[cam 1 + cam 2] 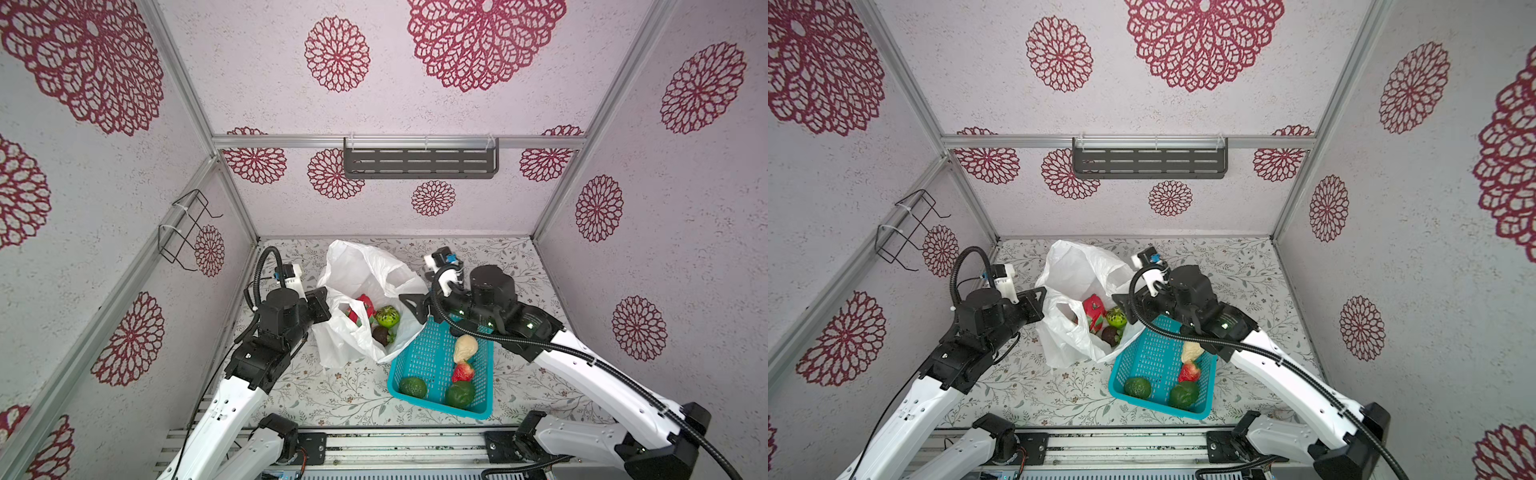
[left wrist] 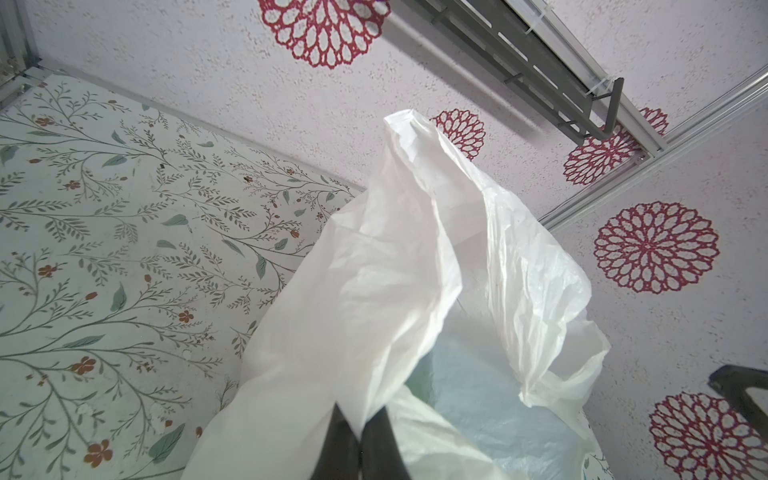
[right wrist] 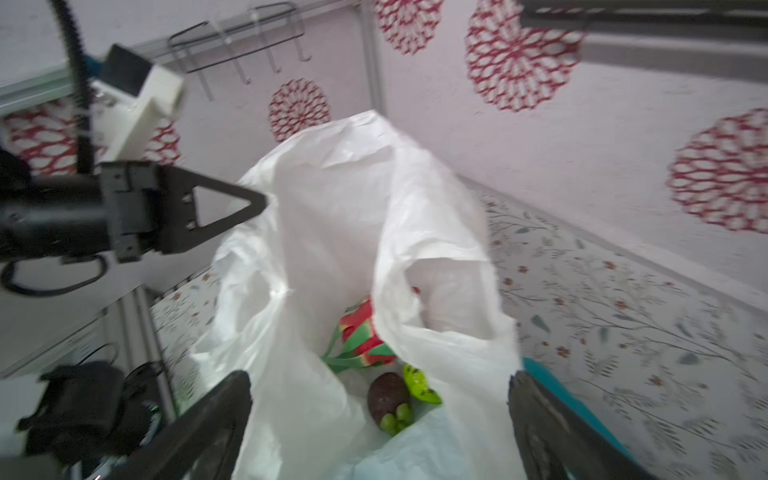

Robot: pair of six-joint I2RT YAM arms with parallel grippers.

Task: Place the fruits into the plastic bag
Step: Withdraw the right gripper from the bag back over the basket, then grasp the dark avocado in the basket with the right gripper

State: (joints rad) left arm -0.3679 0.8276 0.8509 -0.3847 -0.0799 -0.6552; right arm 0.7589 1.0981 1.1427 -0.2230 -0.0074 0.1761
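Note:
The robot's right gripper should next move away from the bag [image 1: 365, 266], tip its empty fingertips down and lower onto a dark fruit [image 1: 462, 326] that is still below in the basket, beyond the pear.
The white plastic bag [image 1: 365, 266] stands open on the table in both top views. My left gripper [image 2: 361, 432] is shut on its left rim and holds it up. Inside lie a pink-red dragon fruit [image 1: 360, 309], a bumpy light-green fruit [image 1: 387, 318] and a black fruit [image 3: 386, 401]. My right gripper [image 3: 378, 376] is open just above the bag's right rim, nothing between its fingers. The teal basket [image 1: 428, 361] holds a beige pear [image 1: 464, 348], a red strawberry [image 1: 462, 372] and two dark green fruits [image 1: 413, 387] [image 1: 460, 394].
The basket's far corner touches the bag's right side, under my right arm. A grey slotted shelf [image 1: 419, 162] hangs on the back wall and a black wire rack [image 1: 187, 228] on the left wall. Floral tabletop [image 1: 498, 257] lies behind and in front.

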